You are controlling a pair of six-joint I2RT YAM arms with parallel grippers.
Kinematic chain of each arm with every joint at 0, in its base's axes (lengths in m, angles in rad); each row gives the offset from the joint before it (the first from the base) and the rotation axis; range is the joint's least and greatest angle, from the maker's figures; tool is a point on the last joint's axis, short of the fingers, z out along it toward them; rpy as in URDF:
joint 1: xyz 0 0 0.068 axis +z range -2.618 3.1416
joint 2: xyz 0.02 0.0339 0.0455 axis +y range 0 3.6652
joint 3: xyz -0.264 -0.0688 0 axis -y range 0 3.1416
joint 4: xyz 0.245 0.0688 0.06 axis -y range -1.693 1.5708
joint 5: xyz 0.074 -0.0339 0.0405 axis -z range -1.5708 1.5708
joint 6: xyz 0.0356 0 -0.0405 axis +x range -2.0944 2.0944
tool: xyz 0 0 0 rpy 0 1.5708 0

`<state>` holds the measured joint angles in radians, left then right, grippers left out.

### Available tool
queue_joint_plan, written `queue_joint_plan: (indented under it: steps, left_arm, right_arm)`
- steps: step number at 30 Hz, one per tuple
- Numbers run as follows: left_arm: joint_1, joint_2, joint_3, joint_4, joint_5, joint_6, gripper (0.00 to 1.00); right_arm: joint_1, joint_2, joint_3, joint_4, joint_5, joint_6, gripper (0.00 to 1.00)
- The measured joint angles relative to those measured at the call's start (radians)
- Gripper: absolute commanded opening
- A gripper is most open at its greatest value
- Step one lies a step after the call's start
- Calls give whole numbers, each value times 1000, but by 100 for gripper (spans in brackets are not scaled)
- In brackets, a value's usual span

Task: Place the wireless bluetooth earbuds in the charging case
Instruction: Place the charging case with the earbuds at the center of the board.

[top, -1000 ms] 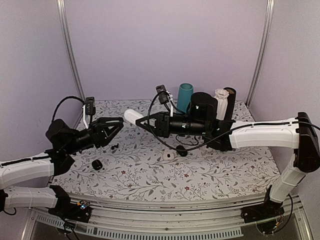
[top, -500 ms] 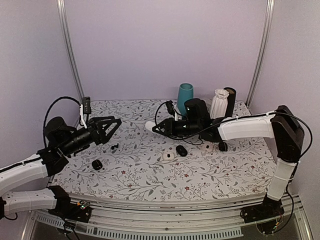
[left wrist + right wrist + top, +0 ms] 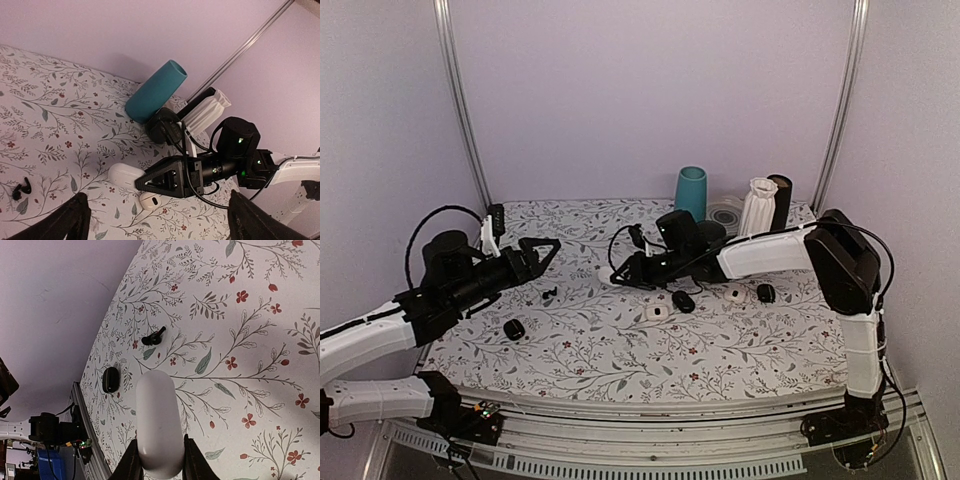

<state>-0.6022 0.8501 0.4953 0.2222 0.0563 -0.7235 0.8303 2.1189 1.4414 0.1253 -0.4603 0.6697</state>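
My right gripper will lower the white oval charging case beside the earbuds next, because the case still hangs just above the table.
The wireless bluetooth earbuds are tiny dark buds lying together on the floral table, also seen in the left wrist view and the right wrist view. My right gripper is shut on a white oval charging case, whose lid is closed; it hangs low over the table, right of the earbuds. The left wrist view shows that case sticking out of the right gripper's black fingers. My left gripper hovers left of the earbuds, open and holding nothing.
A black oval case lies near the left front. Small white and black cases lie mid-table, with two more further right. A teal cup, a white ribbed vase and a dark cylinder stand at the back.
My right arm has drawn back and come down toward the table with the white case. My left gripper has opened wide and pulled back a little.
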Motion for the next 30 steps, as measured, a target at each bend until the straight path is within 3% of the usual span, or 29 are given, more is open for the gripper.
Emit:
queue_joint_plan:
  steps: [18,22,25,30]
  left_arm:
    - [22,18,18,-138,-66,51,96]
    - [26,50,19,-168,-64,50,96]
    - [27,62,19,-181,-61,50,96]
    - [29,73,27,-190,-60,50,96]
  right_arm:
    - [0,167,99,-54,-74,25,5]
    - [1,195,121,-67,-75,26,15]
    - [1,201,129,-91,-73,24,30]
    - [5,201,139,-120,-56,7,45]
